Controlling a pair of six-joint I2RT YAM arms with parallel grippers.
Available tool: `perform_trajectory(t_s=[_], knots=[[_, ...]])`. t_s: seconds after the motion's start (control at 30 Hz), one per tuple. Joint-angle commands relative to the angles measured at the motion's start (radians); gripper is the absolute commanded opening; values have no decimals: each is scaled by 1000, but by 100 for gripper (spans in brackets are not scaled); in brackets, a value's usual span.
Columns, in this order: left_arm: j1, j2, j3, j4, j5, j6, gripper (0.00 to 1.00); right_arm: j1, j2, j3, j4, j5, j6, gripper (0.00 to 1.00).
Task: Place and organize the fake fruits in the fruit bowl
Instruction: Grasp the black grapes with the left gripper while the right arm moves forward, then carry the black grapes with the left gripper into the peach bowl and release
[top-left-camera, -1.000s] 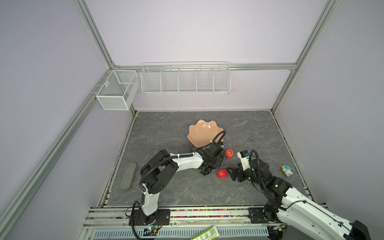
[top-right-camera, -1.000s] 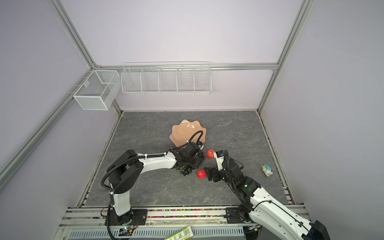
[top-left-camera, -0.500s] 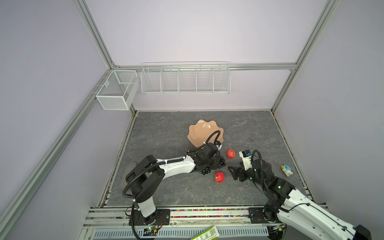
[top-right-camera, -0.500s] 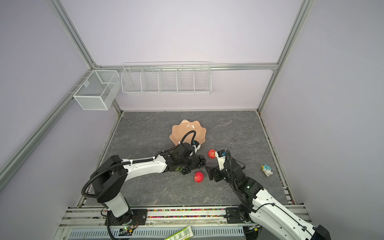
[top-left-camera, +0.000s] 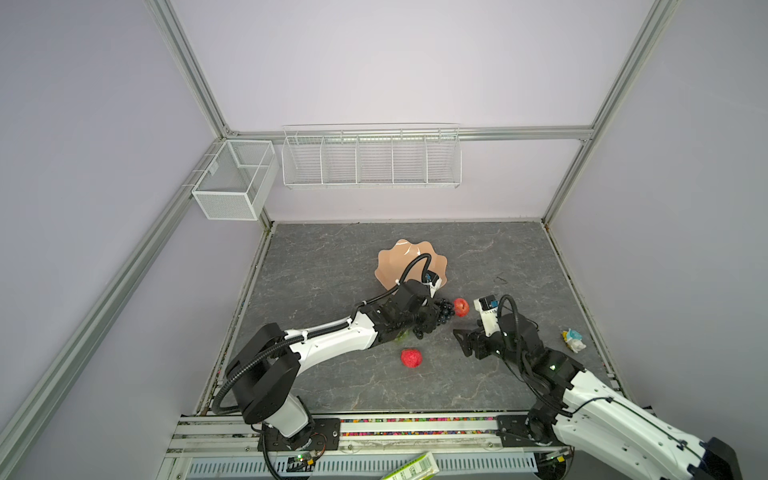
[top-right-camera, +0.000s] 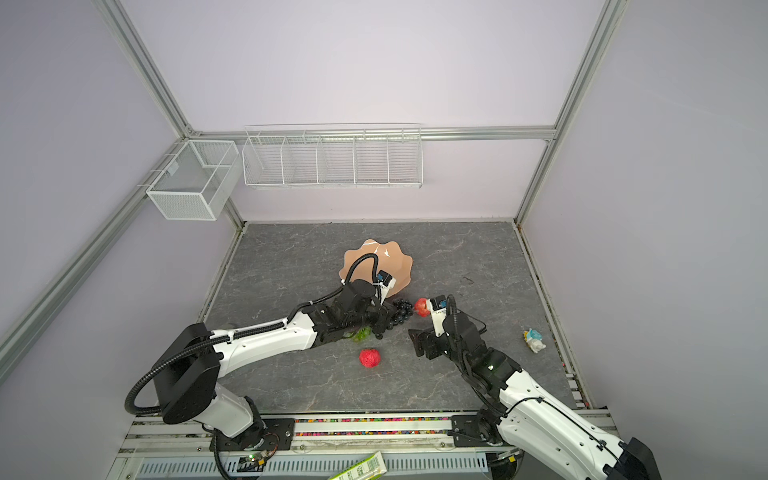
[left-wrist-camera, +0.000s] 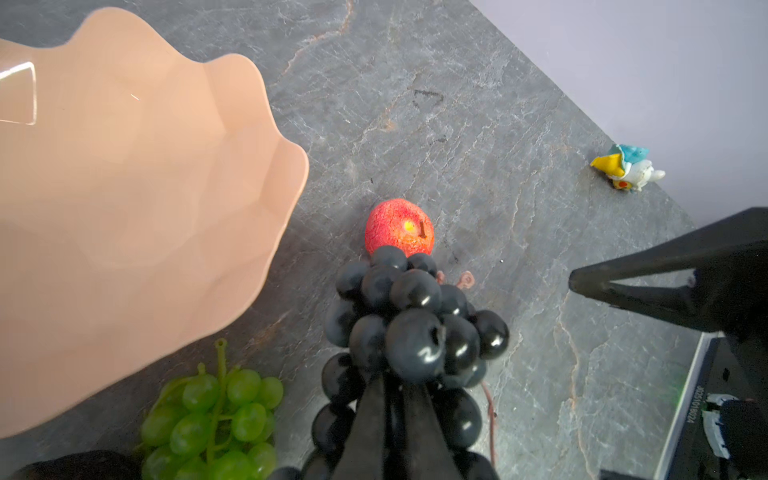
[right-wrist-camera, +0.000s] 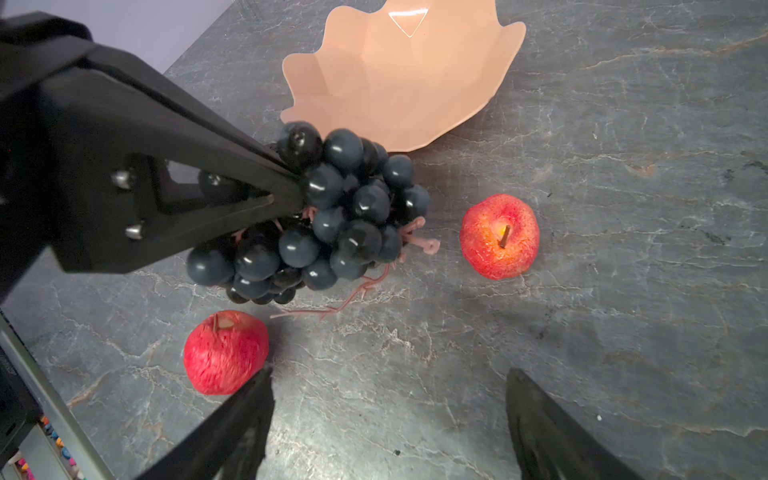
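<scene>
The peach fruit bowl is empty. The dark grape bunch (top-left-camera: 438, 318) goes up and outward with my left gripper next, over the middle of the peach fruit bowl (top-left-camera: 399, 259), then down for release.
My left gripper (left-wrist-camera: 395, 384) is shut on the dark grape bunch (left-wrist-camera: 411, 328), low over the table just in front of the peach fruit bowl (left-wrist-camera: 124, 166). Both top views show this bunch (top-left-camera: 438, 318) (top-right-camera: 395, 316) and the bowl (top-left-camera: 399, 259) (top-right-camera: 395, 266). One red apple (top-left-camera: 460, 306) lies right beside the bunch. Another red apple (top-left-camera: 411, 358) lies nearer the front. Green grapes (left-wrist-camera: 216, 419) lie on the table beside the bowl, under the left arm. My right gripper (right-wrist-camera: 390, 374) stands open and empty, to the right of the near apple and in front of the far one.
A small white, teal and yellow toy (top-left-camera: 573, 340) lies near the right wall. Two white wire baskets (top-left-camera: 370, 158) (top-left-camera: 235, 178) hang on the back and left walls. The right gripper (top-left-camera: 461, 343) is close to the left gripper (top-left-camera: 430, 322).
The left gripper has shut on the dark grape bunch and carried it right, toward the far apple. The near apple has rolled left. The right gripper has barely moved.
</scene>
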Motion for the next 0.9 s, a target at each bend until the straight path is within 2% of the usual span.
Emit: perform_trajectory(t_s=[0.0,0.1,0.27,0.4,0.57,0.7,0.87], knots=[[4,-66,-4,42,-81,14,4,7,15,20,52,-6,-11,88],[33,-94,19,36,-107,28,3,7,27,20,68,-13,-10,88],[128,-67,126,-24,-83,46,2,7,40,18,92,-24,-8,88],[190,45,264,-95,-91,91,1,6,53,22,113,-32,-7,88],[247,189,397,-106,-100,129,1,7,85,36,139,-47,-15,88],[286,326,525,-178,-95,127,0,7,130,60,149,-52,-27,88],[318,432,571,-154,-73,135,0,7,165,85,169,-62,-37,88]])
